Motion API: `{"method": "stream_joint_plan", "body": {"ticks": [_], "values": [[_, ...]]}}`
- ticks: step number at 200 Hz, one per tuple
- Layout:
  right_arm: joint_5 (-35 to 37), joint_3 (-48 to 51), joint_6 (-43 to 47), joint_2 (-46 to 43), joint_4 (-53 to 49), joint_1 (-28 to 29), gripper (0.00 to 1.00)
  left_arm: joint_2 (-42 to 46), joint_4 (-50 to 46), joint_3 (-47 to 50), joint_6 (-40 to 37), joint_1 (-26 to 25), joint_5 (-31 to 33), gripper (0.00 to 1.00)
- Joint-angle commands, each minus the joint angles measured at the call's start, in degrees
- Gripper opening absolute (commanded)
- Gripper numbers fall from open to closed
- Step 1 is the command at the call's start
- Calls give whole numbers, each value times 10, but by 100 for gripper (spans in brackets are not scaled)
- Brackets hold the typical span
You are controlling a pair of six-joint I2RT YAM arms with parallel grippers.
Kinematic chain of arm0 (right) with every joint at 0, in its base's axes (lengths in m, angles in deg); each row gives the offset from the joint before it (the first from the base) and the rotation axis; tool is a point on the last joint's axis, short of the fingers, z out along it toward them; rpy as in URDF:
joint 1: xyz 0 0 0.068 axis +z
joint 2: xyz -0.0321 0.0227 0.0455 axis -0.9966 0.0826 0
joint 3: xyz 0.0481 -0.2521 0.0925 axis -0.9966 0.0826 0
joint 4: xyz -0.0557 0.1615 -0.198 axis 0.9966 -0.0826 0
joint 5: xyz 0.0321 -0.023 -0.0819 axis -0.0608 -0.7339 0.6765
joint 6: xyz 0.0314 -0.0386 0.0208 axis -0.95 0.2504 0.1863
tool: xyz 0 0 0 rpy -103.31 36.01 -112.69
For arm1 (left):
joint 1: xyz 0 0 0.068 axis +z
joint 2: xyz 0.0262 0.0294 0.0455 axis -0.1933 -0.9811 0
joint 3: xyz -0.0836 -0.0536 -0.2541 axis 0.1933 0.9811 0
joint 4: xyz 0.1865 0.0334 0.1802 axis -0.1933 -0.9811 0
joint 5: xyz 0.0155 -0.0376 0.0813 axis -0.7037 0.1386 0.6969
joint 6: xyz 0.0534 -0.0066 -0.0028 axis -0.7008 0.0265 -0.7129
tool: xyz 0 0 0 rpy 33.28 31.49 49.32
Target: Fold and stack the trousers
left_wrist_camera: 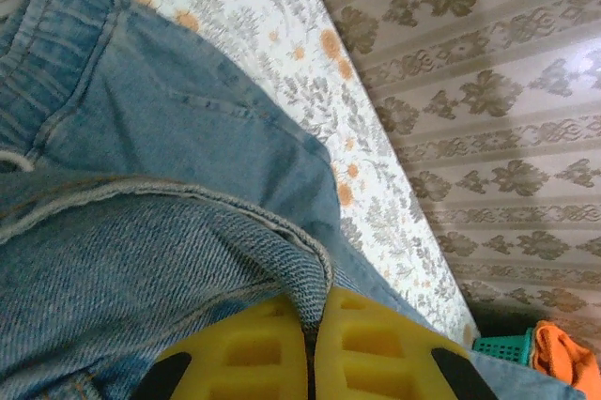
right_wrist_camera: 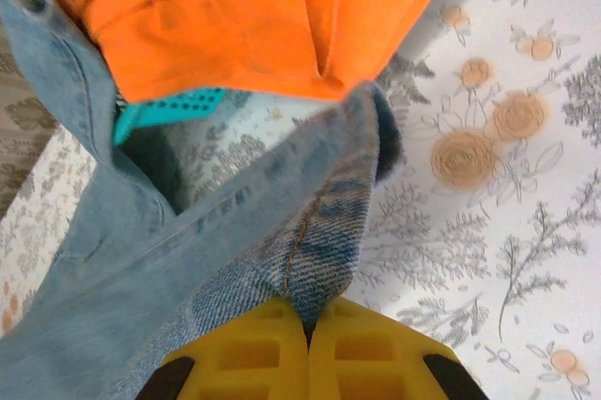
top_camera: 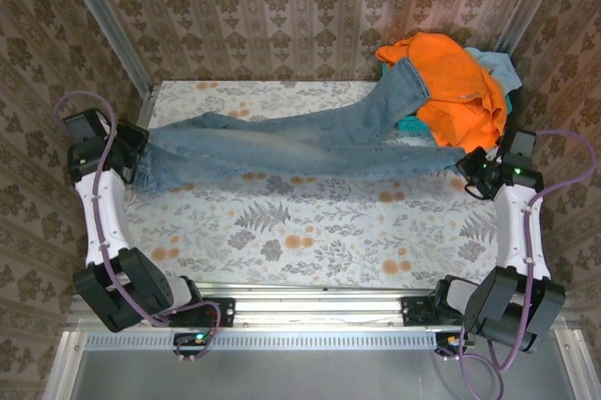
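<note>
The lower leg is bunched narrow, so I should next pull the cuff end back and down with my right gripper and release it on the bare tabletop nearer my base.
The trousers, faded light-blue jeans, lie stretched across the floral table from left to right. One leg bends up toward the far right pile. My left gripper is shut on the waist end at the left; in the left wrist view the yellow fingers pinch a fold of the trousers. My right gripper is shut on the cuff end of the lower leg. The right wrist view shows its yellow fingers clamped on the trousers hem.
A bright orange garment lies heaped over a turquoise basket at the far right corner, with a pale cloth behind it. Patterned walls close in on three sides. The metal rail runs along the near table edge.
</note>
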Motion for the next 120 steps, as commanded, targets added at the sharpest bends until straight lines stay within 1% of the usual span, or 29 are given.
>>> {"method": "stream_joint_plan", "body": {"ticks": [1,11,19,34,44,52,59,63,67,74,82,86,92,100,102,108,120], "values": [[17,40,25,-3,-15,-17,0,35,1,57,-15,-3,13,0],[21,66,13,-19,-6,-19,0,56,0,89,-21,-14,7,0],[20,91,-1,-37,9,-20,4,77,-11,116,-28,-29,20,0],[46,111,-3,-69,1,-27,1,129,-20,167,-25,-53,10,0],[61,116,-2,-87,-9,-42,1,174,-43,193,-30,-74,28,0],[66,121,-9,-102,-12,-64,7,205,-71,202,-41,-84,40,0],[57,125,-14,-112,-5,-81,8,229,-100,206,-50,-87,50,0],[56,124,-17,-115,-4,-90,13,241,-113,209,-52,-89,49,0],[53,122,-20,-115,-3,-97,21,252,-124,211,-55,-90,43,1],[47,114,-22,-112,-2,-103,34,269,-143,212,-62,-90,30,12],[45,101,-24,-103,-2,-104,42,288,-172,211,-66,-92,28,25],[41,97,-25,-101,0,-103,45,298,-186,208,-69,-92,28,33],[31,92,-27,-98,2,-103,50,312,-208,200,-78,-91,32,47],[22,85,-30,-97,3,-97,54,327,-238,186,-87,-91,43,72],[21,83,-32,-98,2,-95,55,330,-244,183,-88,-91,47,76],[22,78,-32,-100,0,-84,57,340,-257,176,-91,-91,50,80],[38,67,-28,-105,-9,-54,59,354,-263,165,-90,-91,34,81]]}}
